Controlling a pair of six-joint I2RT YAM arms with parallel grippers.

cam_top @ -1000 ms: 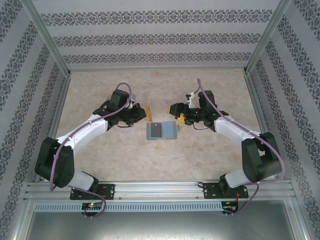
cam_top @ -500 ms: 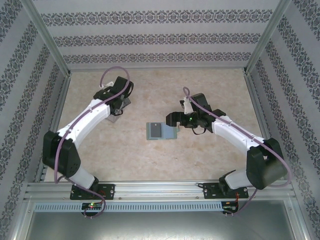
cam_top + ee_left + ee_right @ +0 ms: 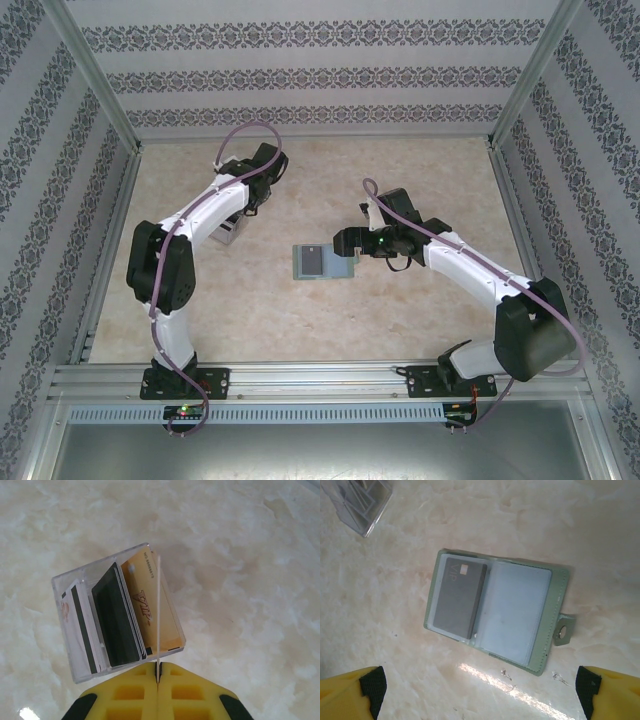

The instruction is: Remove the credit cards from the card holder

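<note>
The credit card already hangs upright above the gold card's slot [image 3: 148, 602] in the clear box [image 3: 65, 587], so it goes down toward that slot next and my left gripper releases it there.
The card holder [image 3: 547, 625] lies open and flat on the marble table, grey-green with pale blue pockets. A dark grey credit card [image 3: 459, 596] sits in its left pocket. The holder [image 3: 345, 266] is at the table's middle in the top view, with my right gripper [image 3: 348, 240] just behind its right edge. My right gripper [image 3: 480, 700] hangs above it, open, with nothing between its fingers. My left gripper [image 3: 158, 666] is shut on a thin pale credit card [image 3: 158, 605] seen edge-on, held upright over a clear box [image 3: 65, 587].
The clear box [image 3: 228, 233] stands at the back left and holds several cards: a gold one [image 3: 150, 610], a dark one [image 3: 115, 620] and a white striped one [image 3: 80, 630]. Its corner [image 3: 362, 502] shows in the right wrist view. The holder's snap tab [image 3: 563, 632] sticks out right.
My left arm has swung from beside the holder to the back left, over the clear box. My right gripper has opened wider and shifted left, closer to the holder.
</note>
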